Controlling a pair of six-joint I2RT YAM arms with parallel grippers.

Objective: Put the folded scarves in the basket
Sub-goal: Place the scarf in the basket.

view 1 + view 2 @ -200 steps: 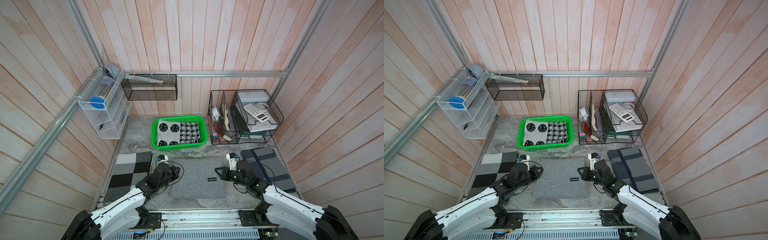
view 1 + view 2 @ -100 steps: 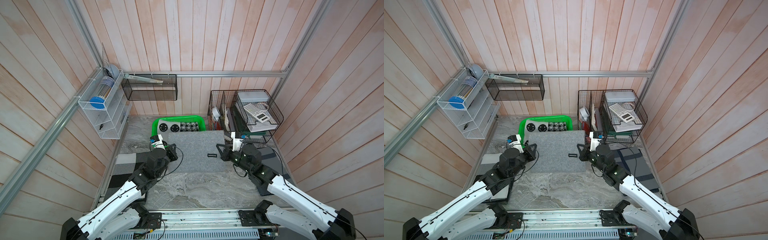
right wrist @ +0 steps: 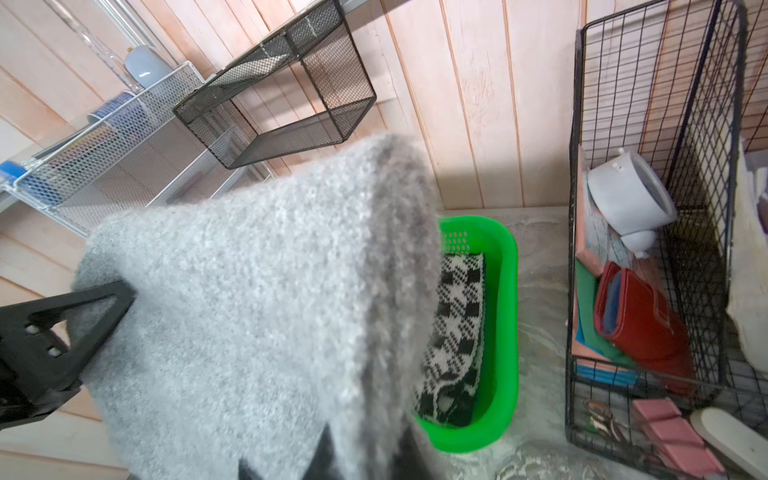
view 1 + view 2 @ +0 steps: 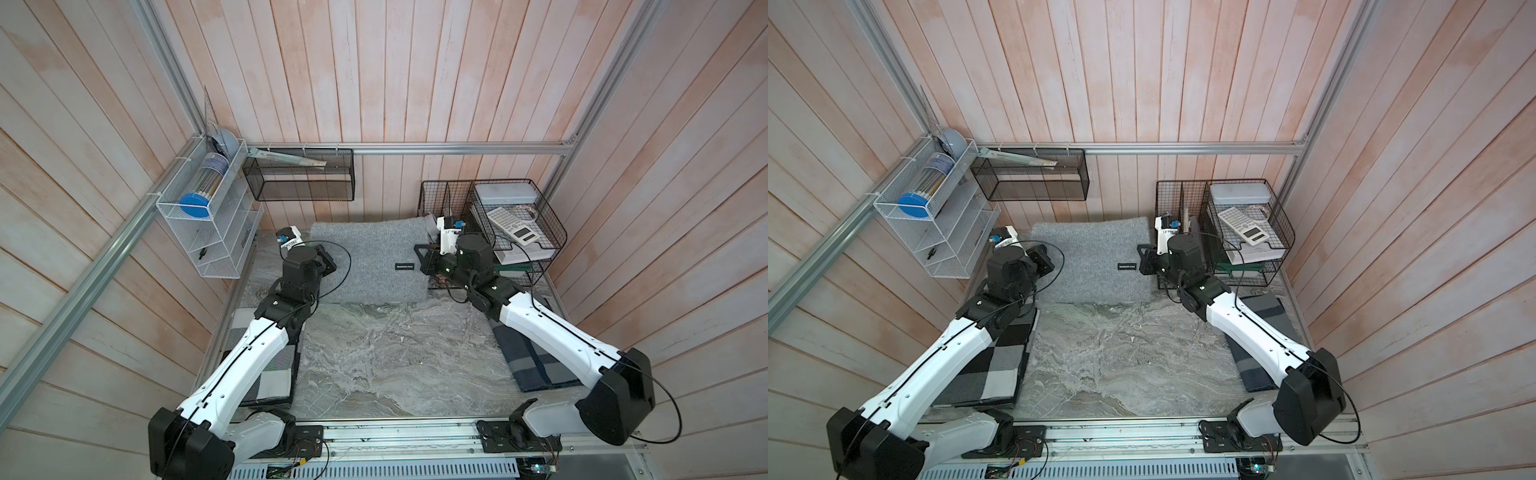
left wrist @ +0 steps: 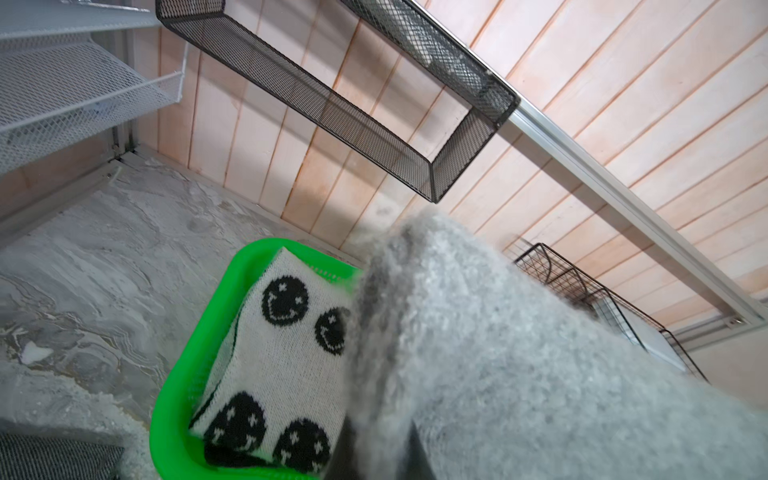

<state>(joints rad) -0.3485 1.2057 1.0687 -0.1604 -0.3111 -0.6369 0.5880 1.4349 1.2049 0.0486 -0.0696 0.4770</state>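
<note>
The green basket lies open below the scarf, so my right gripper will next lower its edge of the scarf onto the houndstooth patch [image 3: 457, 324] in the basket and let it go there.
A grey fuzzy folded scarf [image 4: 370, 262] [image 4: 1092, 257] with a small black label hangs flat in the air at the back, held by its two side edges. My left gripper [image 4: 327, 262] [image 5: 380, 461] is shut on its left edge. My right gripper [image 4: 420, 259] [image 3: 365, 457] is shut on its right edge. The scarf hides the basket in both top views. Both wrist views show the green basket [image 5: 187, 357] [image 3: 509, 332] right below the scarf. A white knit with black smiley faces [image 5: 282, 353] and a houndstooth patch [image 3: 457, 324] lies in it.
A black wire organizer [image 4: 498, 232] with a calculator stands close by my right gripper. A black mesh shelf [image 4: 299, 178] and a white wire rack [image 4: 208, 224] hang on the walls. A checkered folded cloth [image 4: 270, 374] lies front left, a dark striped one [image 4: 532, 361] front right.
Both arms lifted the grey scarf off the front of the table and carried it back, until it covers the basket from above.
</note>
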